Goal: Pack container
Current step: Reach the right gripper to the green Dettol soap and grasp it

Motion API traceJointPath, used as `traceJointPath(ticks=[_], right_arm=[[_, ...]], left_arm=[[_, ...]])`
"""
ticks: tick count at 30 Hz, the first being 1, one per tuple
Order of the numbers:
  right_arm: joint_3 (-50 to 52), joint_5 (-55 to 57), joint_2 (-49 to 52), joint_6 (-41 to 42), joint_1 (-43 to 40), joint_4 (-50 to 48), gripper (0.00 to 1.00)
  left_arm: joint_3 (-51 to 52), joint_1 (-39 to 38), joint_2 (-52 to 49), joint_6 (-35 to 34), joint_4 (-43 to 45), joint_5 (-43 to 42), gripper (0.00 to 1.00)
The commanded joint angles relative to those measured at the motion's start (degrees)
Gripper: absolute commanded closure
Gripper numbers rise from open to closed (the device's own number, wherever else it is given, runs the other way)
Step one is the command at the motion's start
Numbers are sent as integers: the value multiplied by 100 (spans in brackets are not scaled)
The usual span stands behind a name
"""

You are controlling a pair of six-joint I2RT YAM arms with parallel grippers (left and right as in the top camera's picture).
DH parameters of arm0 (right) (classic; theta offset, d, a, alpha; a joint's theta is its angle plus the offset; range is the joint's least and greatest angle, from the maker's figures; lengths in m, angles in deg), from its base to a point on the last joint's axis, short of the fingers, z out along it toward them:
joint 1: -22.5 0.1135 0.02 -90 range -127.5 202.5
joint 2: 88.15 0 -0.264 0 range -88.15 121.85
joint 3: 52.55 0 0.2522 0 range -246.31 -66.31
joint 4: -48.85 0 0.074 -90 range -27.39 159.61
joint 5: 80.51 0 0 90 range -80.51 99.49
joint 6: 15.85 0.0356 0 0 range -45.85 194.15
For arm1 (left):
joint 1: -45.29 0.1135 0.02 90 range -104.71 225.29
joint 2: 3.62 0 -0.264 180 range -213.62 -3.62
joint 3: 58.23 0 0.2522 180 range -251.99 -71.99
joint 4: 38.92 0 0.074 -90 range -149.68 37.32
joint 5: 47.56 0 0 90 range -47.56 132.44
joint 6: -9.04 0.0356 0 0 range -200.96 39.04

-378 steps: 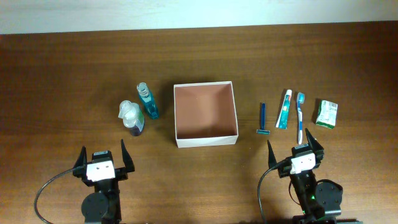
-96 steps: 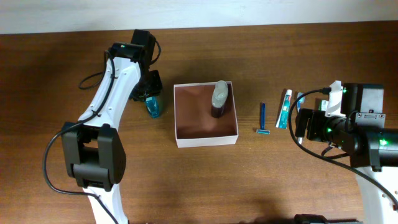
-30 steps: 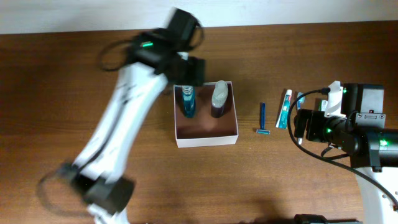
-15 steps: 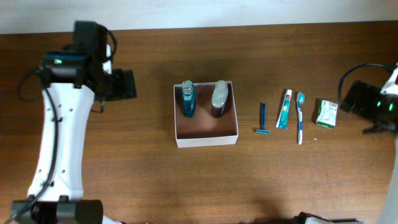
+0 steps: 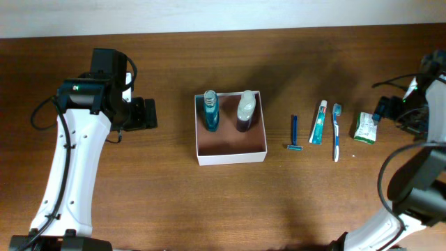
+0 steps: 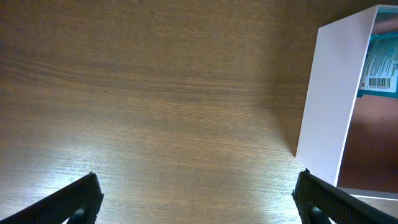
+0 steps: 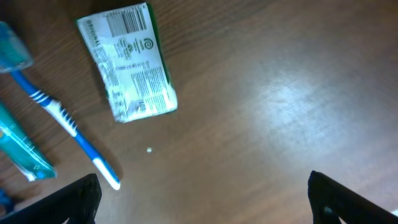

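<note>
My right gripper shifts to its left in the overhead view and down next, and closes on the long sides of the packet below it, the green packet (image 5: 365, 127) (image 7: 128, 64).
The container (image 5: 231, 157) is a white-walled square box with a reddish-brown inside at the table's middle. A blue bottle (image 5: 210, 111) and a dark bottle with a pale cap (image 5: 244, 111) stand in its far part. The container's left wall also shows in the left wrist view (image 6: 333, 112). My left gripper (image 5: 146, 113) is open and empty, left of the container; its fingers frame bare wood in the left wrist view (image 6: 199, 198). My right gripper (image 5: 385, 109) is open and empty next to the green packet (image 5: 365, 127), which also shows in the right wrist view (image 7: 129, 61).
Right of the container lie a blue razor (image 5: 293, 132), a toothpaste tube (image 5: 318, 121) and a blue toothbrush (image 5: 336, 130). The toothbrush also shows in the right wrist view (image 7: 68, 124). A pale wall runs along the table's far edge.
The blue bottle went from the table into the container. My left arm then drew back to the left, open. My right arm swung out to the far right, by the green packet.
</note>
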Motion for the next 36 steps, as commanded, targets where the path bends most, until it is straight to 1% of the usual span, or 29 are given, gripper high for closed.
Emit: traceJointPath(ticks=[1,7,20,30,36], right_arm=[[-2,-210,232,-219,153,-199,1],[81,-205,535,-350,330,-540,1],[107,-343,1405,-341,323,-970,1],[107,-407,1563,-341,323,-1235,2],[116,-553,1768,-343,323,-1211,2]], left_arm=[[22,31,105,90,39,-63,0],[22,31,105,90,55,-63,0],[22,28,105,87,50,-63,0],[22,28,105,87,9,-63,0],[22,31,105,90,9,-63,0]])
